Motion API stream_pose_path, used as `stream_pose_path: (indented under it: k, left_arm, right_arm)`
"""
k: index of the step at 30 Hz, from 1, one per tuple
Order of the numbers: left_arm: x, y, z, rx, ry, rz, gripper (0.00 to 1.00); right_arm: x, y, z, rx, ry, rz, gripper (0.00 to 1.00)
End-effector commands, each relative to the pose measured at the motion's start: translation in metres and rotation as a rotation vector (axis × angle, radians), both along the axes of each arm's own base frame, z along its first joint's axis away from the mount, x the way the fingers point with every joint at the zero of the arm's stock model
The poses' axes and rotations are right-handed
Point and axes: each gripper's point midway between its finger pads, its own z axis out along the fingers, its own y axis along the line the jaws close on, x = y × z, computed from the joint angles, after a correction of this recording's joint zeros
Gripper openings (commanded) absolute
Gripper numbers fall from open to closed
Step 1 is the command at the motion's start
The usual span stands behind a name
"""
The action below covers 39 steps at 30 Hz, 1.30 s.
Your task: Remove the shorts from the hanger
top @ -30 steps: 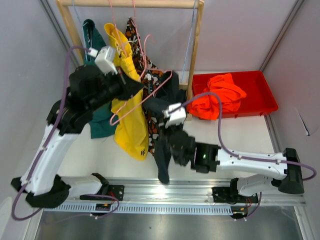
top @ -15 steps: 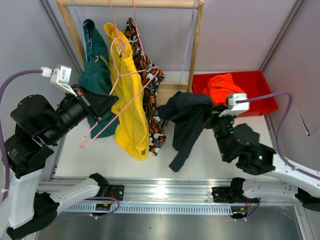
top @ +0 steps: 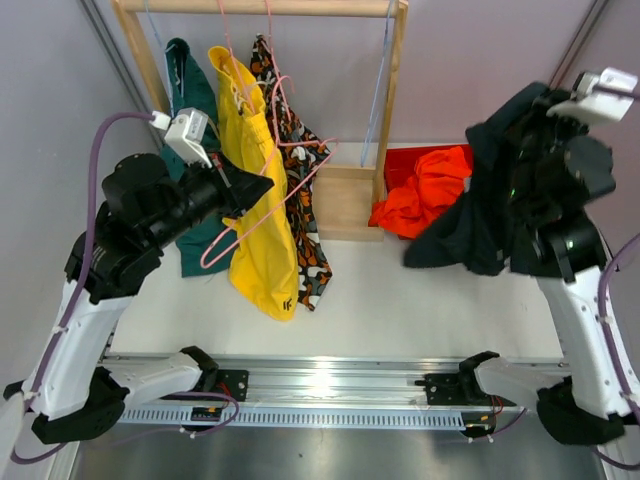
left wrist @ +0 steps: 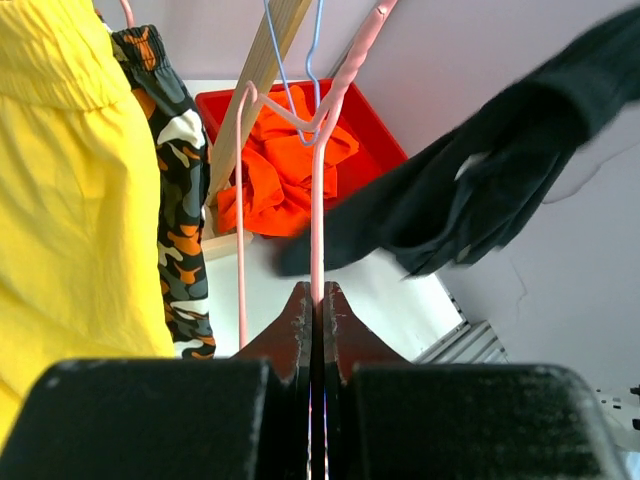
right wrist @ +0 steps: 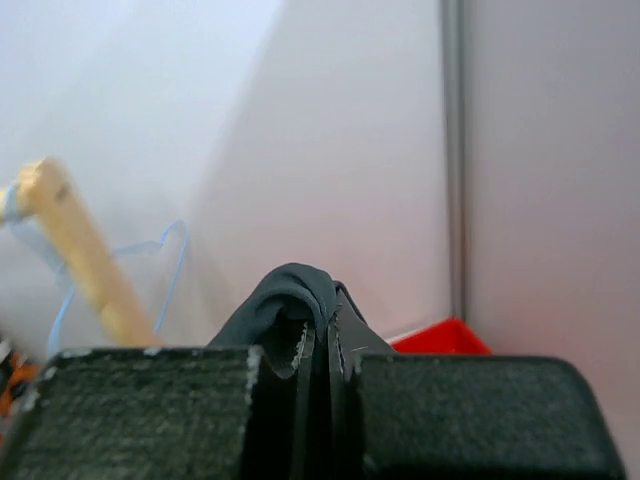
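I will next move my right gripper outward, lower it over the red tray (top: pixel 398 160) and release the black shorts, as the tray already holds the orange shorts.
My left gripper (top: pixel 256 186) is shut on one shoulder of an empty pink hanger (top: pixel 262 217), held in front of the yellow shorts (top: pixel 258 240). The wrist view shows that pink hanger (left wrist: pixel 318 190) running up from between the closed left gripper (left wrist: pixel 317 296). My right gripper (top: pixel 528 120) is raised high at the right, shut on the black shorts (top: pixel 470 225), which drape down over the red tray (top: pixel 398 160). In its own wrist view, a fold of the black shorts (right wrist: pixel 285 292) is pinched in the right gripper (right wrist: pixel 322 322). Dark green shorts (top: pixel 188 95) and patterned shorts (top: pixel 302 200) hang on the rack.
Bright orange shorts (top: pixel 425 195) lie in the red tray (left wrist: pixel 372 122). The wooden rack (top: pixel 392 90) stands at the back with a bare blue hanger (left wrist: pixel 290 95) on its rail. Grey walls close in on both sides.
The right arm swung up and to the right, carrying the black shorts from the table's middle to above the red tray. The left arm brought the pink hanger back toward the rack.
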Motion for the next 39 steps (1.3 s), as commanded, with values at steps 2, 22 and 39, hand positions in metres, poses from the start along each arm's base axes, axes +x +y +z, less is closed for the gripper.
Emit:
stream_pose_path:
  k: [2,22,39]
  left_arm:
    - [0.004,-0.005,0.027,-0.019,-0.101,-0.021,0.00]
    - [0.076,-0.033,0.044,0.048,-0.146,0.069,0.00]
    - [0.231,-0.085,0.066,-0.067,-0.248,0.194,0.00]
  right_arm:
    - [0.037,-0.018,0.042,0.002,-0.100,0.046,0.00]
    - [0.193,-0.082,-0.177,0.237,0.250,0.045,0.75]
    - [0.041,0.051,-0.334,0.391,0.482,0.391,0.99]
